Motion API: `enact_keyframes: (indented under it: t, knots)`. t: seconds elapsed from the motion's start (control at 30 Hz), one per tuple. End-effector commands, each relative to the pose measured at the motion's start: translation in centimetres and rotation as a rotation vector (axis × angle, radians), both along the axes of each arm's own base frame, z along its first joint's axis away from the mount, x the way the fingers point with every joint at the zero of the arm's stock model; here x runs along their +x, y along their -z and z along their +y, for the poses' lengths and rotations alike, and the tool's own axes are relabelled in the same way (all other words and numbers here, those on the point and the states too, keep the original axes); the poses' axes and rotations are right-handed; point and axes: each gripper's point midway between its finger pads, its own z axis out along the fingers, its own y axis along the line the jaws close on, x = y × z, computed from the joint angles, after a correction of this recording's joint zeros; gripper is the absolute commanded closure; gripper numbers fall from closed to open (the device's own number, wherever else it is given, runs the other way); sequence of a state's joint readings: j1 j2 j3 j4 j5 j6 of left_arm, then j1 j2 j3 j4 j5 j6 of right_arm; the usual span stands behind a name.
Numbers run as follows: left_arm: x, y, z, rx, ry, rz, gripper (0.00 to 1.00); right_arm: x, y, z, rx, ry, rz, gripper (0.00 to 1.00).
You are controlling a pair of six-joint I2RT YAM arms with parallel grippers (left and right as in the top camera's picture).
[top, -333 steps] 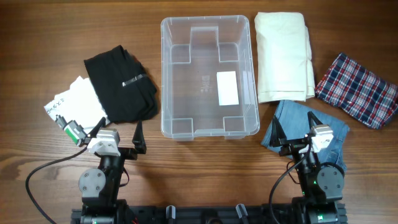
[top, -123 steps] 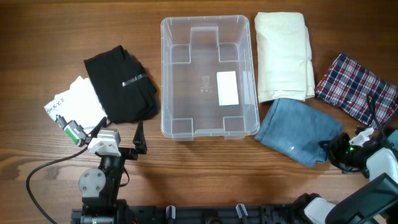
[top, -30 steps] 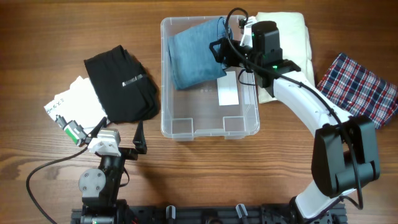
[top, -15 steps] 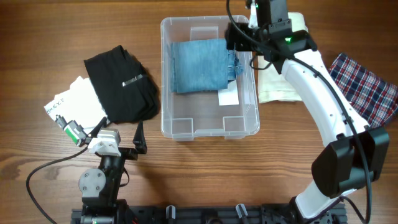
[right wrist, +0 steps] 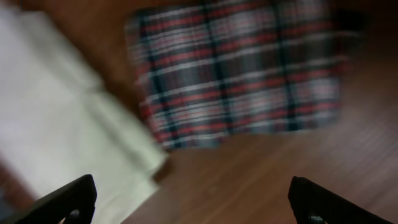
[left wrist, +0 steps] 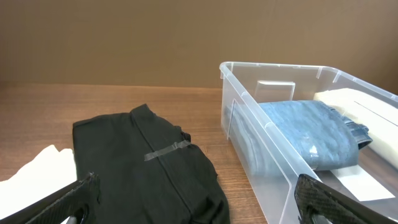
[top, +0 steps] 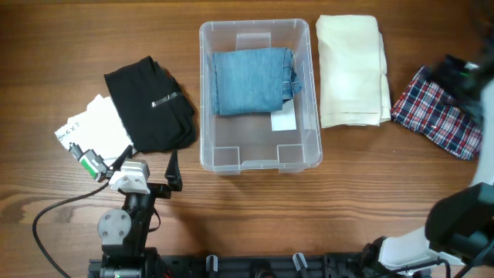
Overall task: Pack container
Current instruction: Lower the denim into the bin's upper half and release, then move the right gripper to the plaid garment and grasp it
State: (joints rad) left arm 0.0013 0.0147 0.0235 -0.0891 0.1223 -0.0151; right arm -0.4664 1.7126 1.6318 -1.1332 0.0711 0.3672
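Note:
The right gripper moves down onto the plaid cloth's end away from the cream cloth next.
The clear plastic container stands at the table's middle; a folded blue denim garment lies in its far half, partly over the white label. My right gripper is blurred at the right edge above the plaid cloth. In the right wrist view it is open and empty, with the plaid cloth and cream cloth below. My left gripper rests open and empty at the front left. The left wrist view shows the container and the denim.
A folded cream cloth lies right of the container. A black garment and a white cloth lie to its left; the black garment also shows in the left wrist view. The table is bare wood along the front.
My right gripper let go of the denim garment, which now lies flat in the container. The arm swung away to the right, over the plaid cloth. The left arm has not moved.

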Motion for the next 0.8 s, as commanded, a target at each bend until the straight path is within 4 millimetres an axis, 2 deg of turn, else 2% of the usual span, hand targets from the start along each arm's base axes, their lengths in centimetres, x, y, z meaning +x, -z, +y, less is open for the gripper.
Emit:
enact_keyframes:
  t: [0.0,0.07,0.1,0.17,0.27,0.43,0.77]
  knots:
    - [0.0,0.2,0.0,0.007,0.006,0.002,0.0,-3.9,-0.9,-5.5,0.027,0.129,-0.035,0.0]
    - [0.0,0.2,0.0,0.007,0.006,0.002,0.0,-6.4,-0.8,-8.4,0.024,0.214,-0.033,0.0]
    - [0.0,0.2,0.0,0.007,0.006,0.002,0.0,-7.2,-0.6,-9.1,0.038,0.237,-0.038,0.0]
    - [0.0,0.2,0.0,0.007,0.006,0.002,0.0,-7.5,0.1,-9.5,0.082,0.248,-0.071,0.0]
    - [0.0,0.2,0.0,0.007,0.006,0.002,0.0,-8.2,2.2,-10.2,0.064,0.238,-0.048,0.0]
    - [0.0,0.2,0.0,0.007,0.006,0.002,0.0,-8.0,5.9,-10.6,0.037,0.175,-0.045,0.0]
    - [0.0,0.2,0.0,0.007,0.006,0.002,0.0,-4.7,9.1,-12.0,-0.061,0.026,-0.199,0.0]
